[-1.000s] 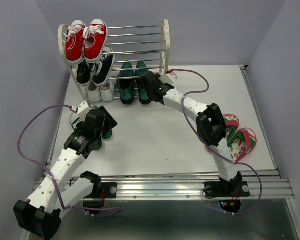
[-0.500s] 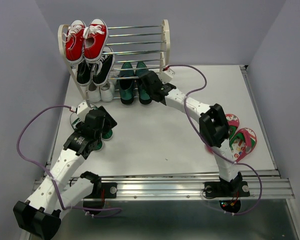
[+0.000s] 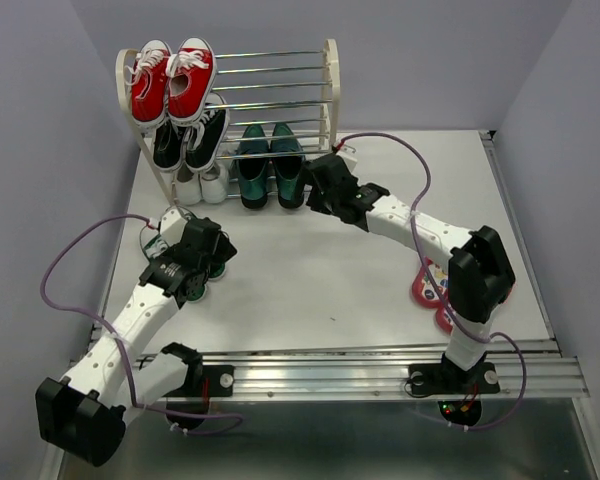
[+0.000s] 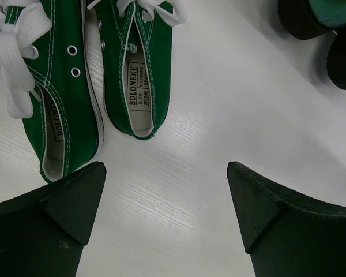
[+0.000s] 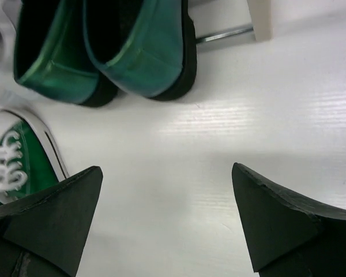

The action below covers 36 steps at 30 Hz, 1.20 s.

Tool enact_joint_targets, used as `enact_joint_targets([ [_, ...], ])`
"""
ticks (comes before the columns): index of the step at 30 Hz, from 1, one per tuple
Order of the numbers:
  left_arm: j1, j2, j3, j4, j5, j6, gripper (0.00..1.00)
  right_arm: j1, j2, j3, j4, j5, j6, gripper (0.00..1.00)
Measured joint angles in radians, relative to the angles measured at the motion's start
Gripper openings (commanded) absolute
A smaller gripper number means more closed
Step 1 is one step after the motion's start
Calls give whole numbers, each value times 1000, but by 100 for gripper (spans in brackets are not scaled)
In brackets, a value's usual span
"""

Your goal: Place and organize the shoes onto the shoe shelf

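Note:
Next, my right gripper needs to swing back, to the right in the top view, onto the flip-flop nearer the shelf, with the flip-flops still off the shelf (image 3: 330,80).
The dark green loafers (image 3: 270,165) stand side by side on the lowest rods of the shoe shelf (image 3: 330,80), heels toward me. In the right wrist view, the loafers (image 5: 104,52) are just ahead of the fingers. My right gripper (image 3: 317,193) (image 5: 167,173) is open and empty, just right of the loafers. The green sneakers (image 3: 216,268) (image 4: 75,86) lie on the table at the left, mostly under my left gripper (image 3: 202,260) (image 4: 166,173). It is open and empty behind their heels. The flip-flops (image 3: 427,288) lie at the right, mostly hidden by my right arm.
Red sneakers (image 3: 172,80) sit on the top tier and black sneakers (image 3: 190,140) on the tier below. A white pair (image 3: 200,185) stands at the shelf's bottom left. The shelf's right leg (image 5: 259,17) is close to my right gripper. Purple cables trail from both arms.
My right gripper has drawn back to the right, away from the loafers, which stay on the shelf. Its elbow swung right over the flip-flops. My left arm shifted slightly over the green sneakers.

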Motion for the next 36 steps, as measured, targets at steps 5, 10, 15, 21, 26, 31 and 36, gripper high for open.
enact_joint_targets([
  [5, 2, 43, -18, -5, 7, -53, 99, 0, -73, -161, 19, -69, -89, 100],
  [10, 13, 116, -19, -2, 6, -88, 99, 0, -134, -285, 18, -57, -176, 100],
  [15, 55, 188, -19, 14, 2, -91, 99, 0, -219, -362, 18, -12, -228, 100],
  [21, 73, 225, -19, 26, 8, -86, 99, -8, -331, -431, 5, 60, -212, 100],
  [26, 74, 222, -19, 36, 26, -75, 99, -141, -415, -510, -72, 76, -127, 100],
  [31, 74, 200, -19, 47, 44, -58, 99, -441, -497, -633, -138, 72, -81, 100],
  [36, 74, 188, -19, 54, 73, -37, 99, -504, -531, -663, -174, 79, -66, 100],
])
